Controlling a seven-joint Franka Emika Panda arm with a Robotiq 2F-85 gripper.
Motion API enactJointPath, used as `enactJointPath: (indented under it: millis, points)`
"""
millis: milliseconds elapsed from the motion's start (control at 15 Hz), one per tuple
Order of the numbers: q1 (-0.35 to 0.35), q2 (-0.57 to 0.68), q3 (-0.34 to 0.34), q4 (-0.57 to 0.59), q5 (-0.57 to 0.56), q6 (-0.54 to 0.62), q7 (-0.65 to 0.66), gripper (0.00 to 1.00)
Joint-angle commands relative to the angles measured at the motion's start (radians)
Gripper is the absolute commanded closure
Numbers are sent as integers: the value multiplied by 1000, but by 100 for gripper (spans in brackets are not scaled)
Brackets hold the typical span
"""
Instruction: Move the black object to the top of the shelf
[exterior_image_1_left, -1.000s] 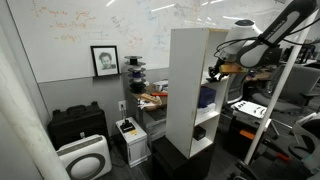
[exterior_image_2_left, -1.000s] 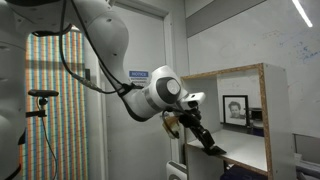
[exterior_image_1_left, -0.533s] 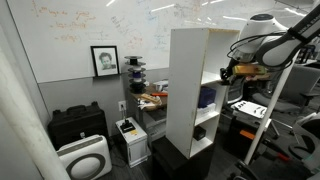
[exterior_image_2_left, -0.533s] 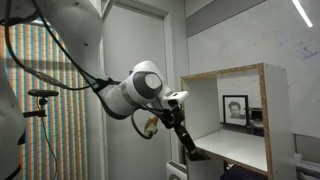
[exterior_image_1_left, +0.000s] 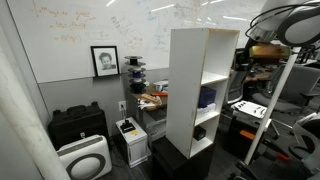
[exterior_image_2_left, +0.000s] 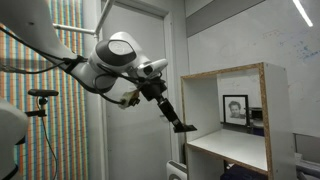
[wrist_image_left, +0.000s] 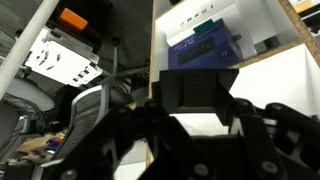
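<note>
My gripper lifts clear of the shelf next, outward over its top board (exterior_image_2_left: 228, 70) and down to release the black object there, because it hangs below that board.
The tall white shelf (exterior_image_1_left: 192, 90) stands mid-room; its wood-edged upper compartment (exterior_image_2_left: 240, 112) shows close up. My gripper (exterior_image_2_left: 176, 120) is shut on a flat black object (exterior_image_2_left: 186, 127) and holds it in the air just outside the open front of that compartment, about level with its floor. In the wrist view the black object (wrist_image_left: 196, 89) sits between the dark fingers (wrist_image_left: 196, 112), with the white shelf board (wrist_image_left: 270, 80) beyond it. In an exterior view the arm (exterior_image_1_left: 272, 24) is beside the shelf's upper part; the jaws are hard to make out there.
A blue box (wrist_image_left: 205, 44) lies in a lower shelf compartment. A framed portrait (exterior_image_1_left: 104, 60) hangs on the whiteboard wall. A black case (exterior_image_1_left: 76, 124), a white air purifier (exterior_image_1_left: 84, 159) and a cluttered desk (exterior_image_1_left: 150, 98) stand beside the shelf. A door (exterior_image_2_left: 135, 120) is behind the arm.
My arm has drawn back out of the shelf compartment and lifted, carrying the black object with it. The shelf has not moved.
</note>
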Motion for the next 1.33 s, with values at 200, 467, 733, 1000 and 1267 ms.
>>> enactJointPath:
  millis: [200,467,733,1000,1267]
  points:
    - [-107,-280,101,36,223,-52,-203,75]
    - [-204,-223,144,122,354,46,-275,75]
    - [-234,-78,145,272,487,58,-342,75]
    - [-250,68,150,449,574,46,-389,75]
    - [-247,241,152,646,616,5,-391,75]
